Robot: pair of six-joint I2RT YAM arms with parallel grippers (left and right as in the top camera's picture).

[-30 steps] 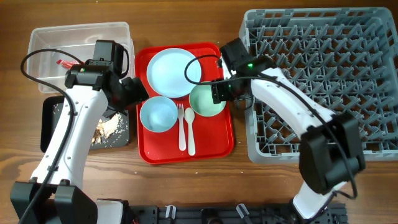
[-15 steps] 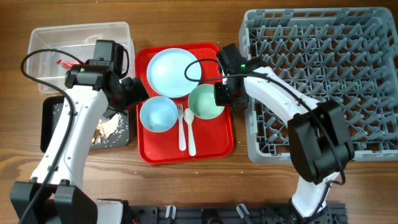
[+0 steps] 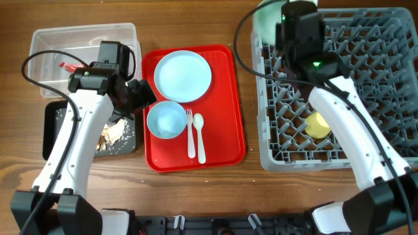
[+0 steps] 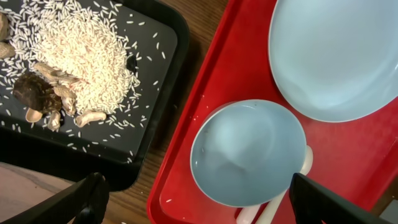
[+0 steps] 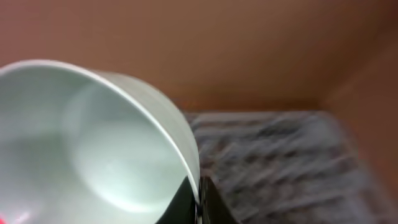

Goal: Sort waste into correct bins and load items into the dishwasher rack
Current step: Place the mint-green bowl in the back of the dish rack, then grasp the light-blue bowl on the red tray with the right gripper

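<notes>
I should next lower my right gripper into the rack's far corner (image 3: 275, 51) on the tray side, which lies below it, and release the mint-green bowl's rim.
My right gripper (image 5: 198, 194) is shut on the rim of the mint-green bowl (image 5: 81, 143), with one finger inside and one outside. Overhead, that bowl (image 3: 262, 21) hangs tilted over the far-left corner of the grey dishwasher rack (image 3: 366, 85), partly hidden by the right gripper (image 3: 275, 31). A yellow cup (image 3: 318, 125) sits in the rack. My left gripper (image 4: 199, 208) is open above the pale blue bowl (image 4: 249, 152), holding nothing. On the red tray (image 3: 228, 130) lie the plate (image 3: 183, 76), blue bowl (image 3: 166, 120), fork (image 3: 190, 134) and spoon (image 3: 200, 138).
The clear tub (image 3: 85, 36) at the far left holds a red wrapper (image 3: 67, 65). Just in front of it, the black tray (image 4: 155, 81) carries rice-like scraps (image 4: 81, 56) and brown bits. The left arm's forearm crosses above the black tray.
My right gripper has shut on the mint-green bowl's rim and lifted it off the red tray, up and back to the rack's far-left corner. The left arm has stayed still.
</notes>
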